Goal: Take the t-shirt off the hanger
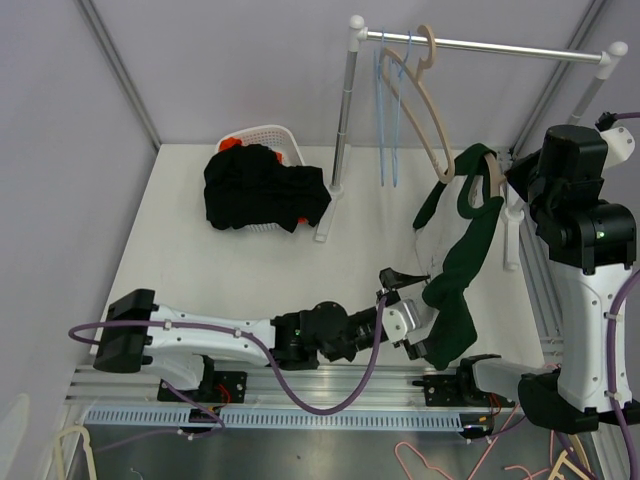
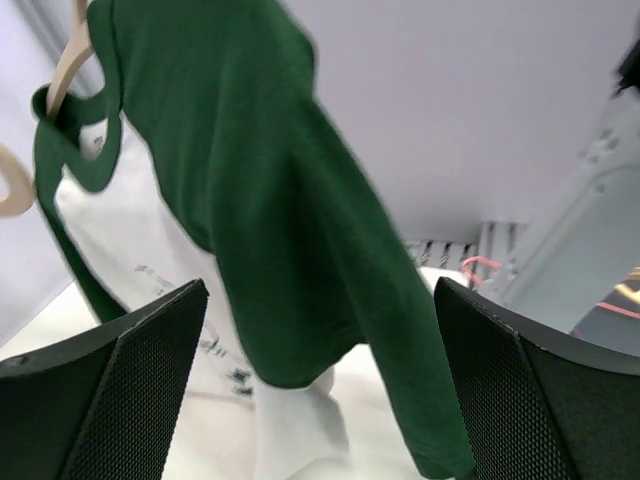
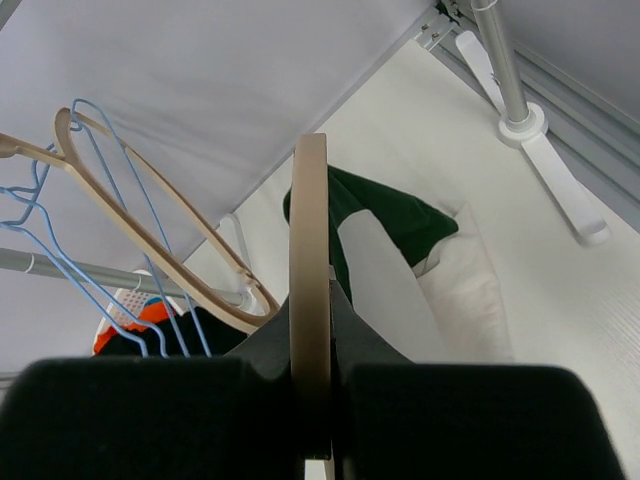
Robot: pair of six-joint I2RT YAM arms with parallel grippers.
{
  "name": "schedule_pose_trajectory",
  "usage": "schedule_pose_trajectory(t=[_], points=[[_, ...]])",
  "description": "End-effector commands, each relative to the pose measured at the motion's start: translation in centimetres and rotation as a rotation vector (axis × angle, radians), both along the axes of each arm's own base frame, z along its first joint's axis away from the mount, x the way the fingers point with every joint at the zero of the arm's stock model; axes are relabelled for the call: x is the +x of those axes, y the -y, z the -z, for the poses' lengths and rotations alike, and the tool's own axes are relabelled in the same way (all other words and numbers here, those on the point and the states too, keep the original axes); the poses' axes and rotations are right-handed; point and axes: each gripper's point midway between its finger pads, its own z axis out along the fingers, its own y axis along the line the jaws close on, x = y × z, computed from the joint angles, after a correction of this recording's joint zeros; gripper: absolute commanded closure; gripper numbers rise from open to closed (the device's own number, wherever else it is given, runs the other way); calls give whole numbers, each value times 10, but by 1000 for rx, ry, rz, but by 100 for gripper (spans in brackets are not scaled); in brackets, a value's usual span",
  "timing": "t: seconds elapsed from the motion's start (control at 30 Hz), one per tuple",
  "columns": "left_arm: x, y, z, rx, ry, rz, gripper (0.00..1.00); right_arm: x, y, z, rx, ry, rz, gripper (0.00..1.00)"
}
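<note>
The green sleeve hangs untouched between the left gripper's open fingers, so next the left gripper will slide to the right in the top view, around the green sleeve's fold, and close.
The t-shirt [image 1: 462,262], dark green with a white front, hangs from a beige hanger [image 1: 492,170] at the right. My right gripper [image 1: 508,180] is shut on that hanger. In the right wrist view the hanger [image 3: 309,290] stands edge-on between the pads, with the t-shirt [image 3: 392,215] below. My left gripper [image 1: 420,315] is open at the shirt's lower end. In the left wrist view a green sleeve [image 2: 330,260] hangs between the two fingers [image 2: 120,400], touching neither. The hanger [image 2: 68,65] shows at the collar, top left.
A clothes rack [image 1: 480,45] spans the back, carrying an empty beige hanger [image 1: 425,105] and blue wire hangers [image 1: 388,120]. A white basket [image 1: 272,140] with black clothing [image 1: 255,190] sits at the back left. The rack's white foot [image 3: 560,190] stands on the table near the shirt.
</note>
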Motion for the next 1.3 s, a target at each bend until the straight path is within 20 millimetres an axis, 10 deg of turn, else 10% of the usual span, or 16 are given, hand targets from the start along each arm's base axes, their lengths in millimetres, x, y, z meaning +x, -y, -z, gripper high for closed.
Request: schedule_pose_trajectory(t=[0.0,0.17,0.23,0.33,0.37,1.0,1.27], points=[[-24,-10,-41,-161,33,102,0,1,2,-16,21,71,23,100],[-10,4,-36,-128,46,28,0,4,-4,-14,35,69,1,100],[9,25,-1,-21,20,-29,1,5,-8,-13,47,72,-20,100],[36,46,-11,-17,-54,-75,60,4,-7,-13,47,65,-16,100],[42,47,-9,-8,-68,-90,99,4,-7,-12,46,62,-13,100],[-65,-70,-104,-322,298,-86,100,74,15,85,456,-290,-167,100],[-48,-62,-73,-259,253,-144,99,78,24,87,566,-257,-228,100]])
